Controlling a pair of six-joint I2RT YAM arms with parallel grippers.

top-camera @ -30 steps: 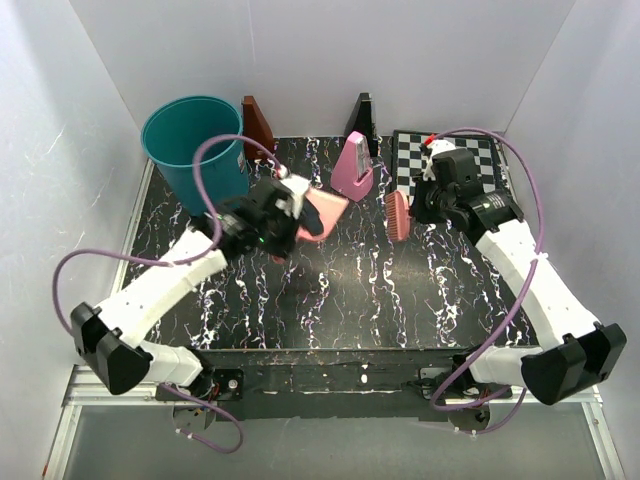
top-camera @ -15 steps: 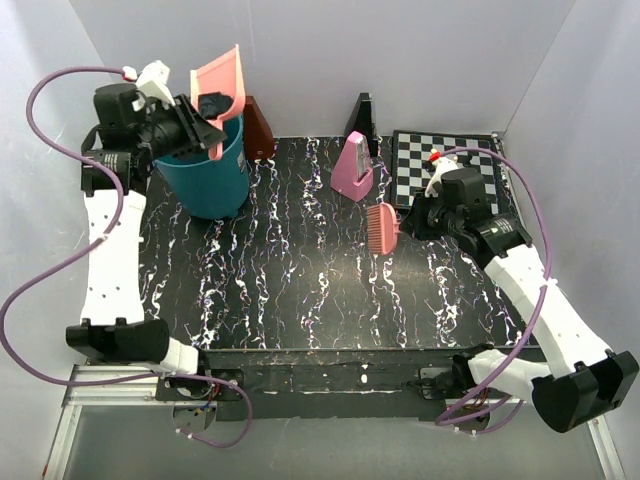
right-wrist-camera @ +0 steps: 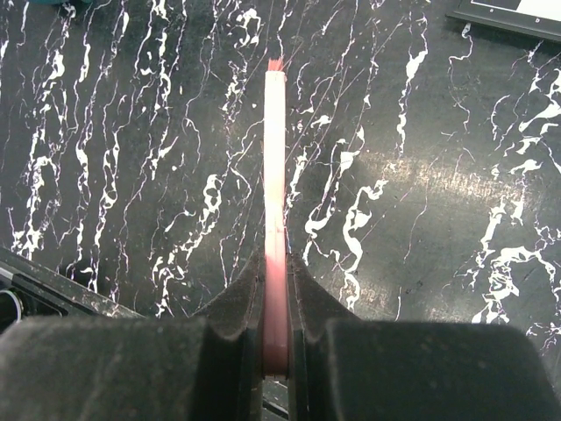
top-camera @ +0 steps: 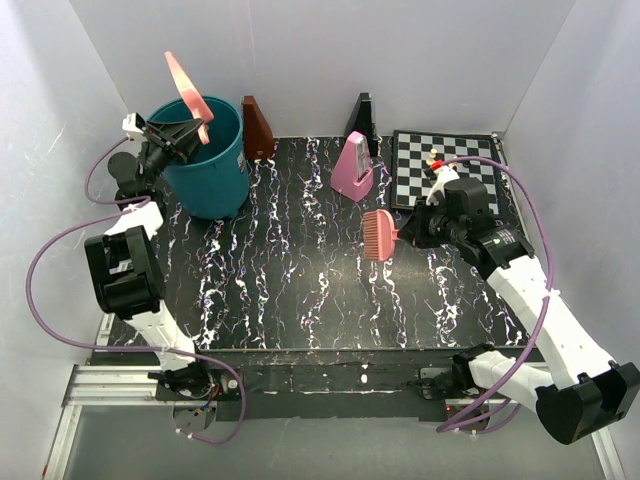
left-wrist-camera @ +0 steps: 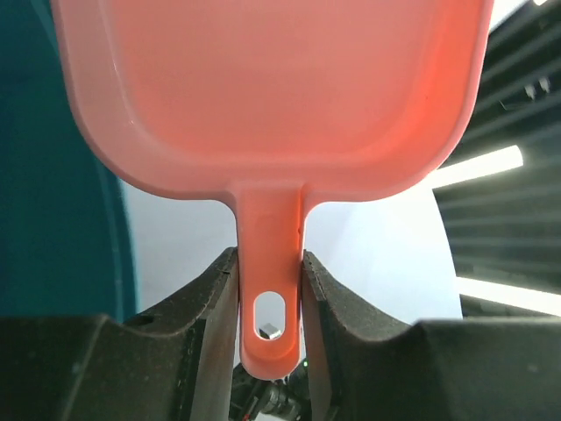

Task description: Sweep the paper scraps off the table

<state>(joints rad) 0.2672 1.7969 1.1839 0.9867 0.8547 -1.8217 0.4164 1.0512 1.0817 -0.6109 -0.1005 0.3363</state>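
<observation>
The dustpan's inner side is bare, so I next need to swing my left gripper from the teal bin toward the brush and turn the pink dustpan flat and down onto the table [top-camera: 302, 256].
My left gripper [top-camera: 172, 133] is shut on the handle of the pink dustpan [top-camera: 187, 92] and holds it high, edge-on, above the rim of the teal bin [top-camera: 208, 160]. In the left wrist view the dustpan [left-wrist-camera: 272, 88] fills the top and its inner face is bare; the handle sits clamped in my left gripper [left-wrist-camera: 270, 285]. My right gripper [top-camera: 415, 228] is shut on a pink brush [top-camera: 380, 234] held well above the black veined table [top-camera: 300, 290]. The right wrist view has the brush [right-wrist-camera: 275, 158] edge-on in my right gripper [right-wrist-camera: 275, 263]. No paper scraps are in view.
A pink metronome-shaped block [top-camera: 352, 166] stands at the back middle, with a brown wedge [top-camera: 257, 127] and a black wedge [top-camera: 362, 118] against the back wall. A chessboard [top-camera: 470, 165] with small pieces lies at the back right. White walls enclose the table.
The left arm carried the dustpan from the table's middle up over the bin, tipped it there and lowered it a little. The brush shifted slightly left and nearer.
</observation>
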